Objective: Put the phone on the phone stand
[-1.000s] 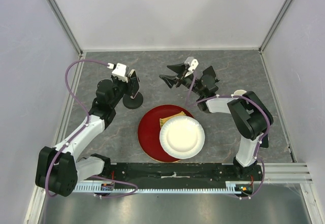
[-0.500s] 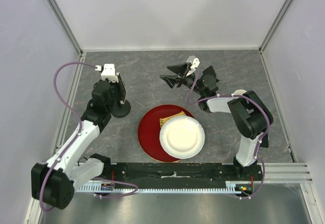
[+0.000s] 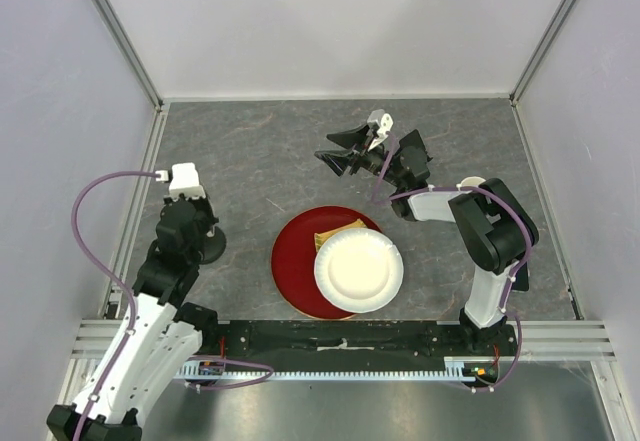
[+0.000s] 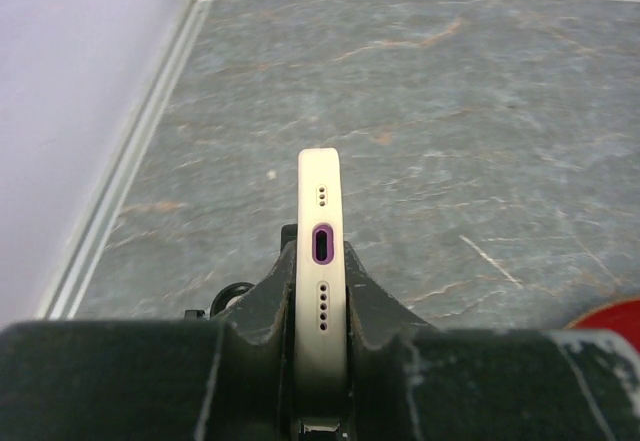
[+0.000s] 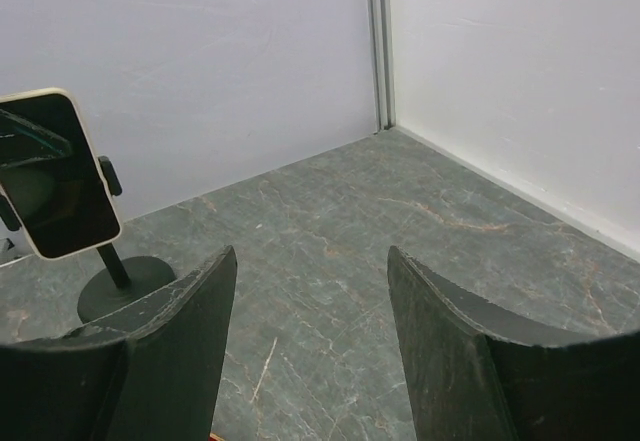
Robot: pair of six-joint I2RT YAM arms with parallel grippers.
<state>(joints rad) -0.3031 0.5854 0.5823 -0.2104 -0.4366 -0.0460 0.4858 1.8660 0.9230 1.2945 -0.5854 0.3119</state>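
I should pull my left gripper back, turn it toward the nearby wall and let go over the tabletop (image 3: pixel 148 219) beside the bar, because the phone is in the stand's clamps.
My left gripper (image 4: pixel 322 261) is shut on the phone (image 4: pixel 322 211), whose pale edge with its charging port stands upright between the jaws. In the right wrist view the phone (image 5: pixel 60 176) shows its black screen and pale rim, sitting in the side clamps of the black phone stand, above its pole and round base (image 5: pixel 125 286). From above, my left gripper (image 3: pixel 193 223) covers the phone, and only the stand's base (image 3: pixel 208 248) shows at the left. My right gripper (image 3: pixel 340 151) is open and empty, high over the table's far middle (image 5: pixel 312 261).
A red plate (image 3: pixel 293 261) lies front centre with a white paper plate (image 3: pixel 358 269) on it and a yellow piece (image 3: pixel 335 233) between them. A pale mug (image 3: pixel 472 183) stands behind the right arm. Metal rails and walls border the table.
My left arm has pulled back toward the near left, and the phone and stand have moved with it, away from the table's middle. The right arm has barely moved.
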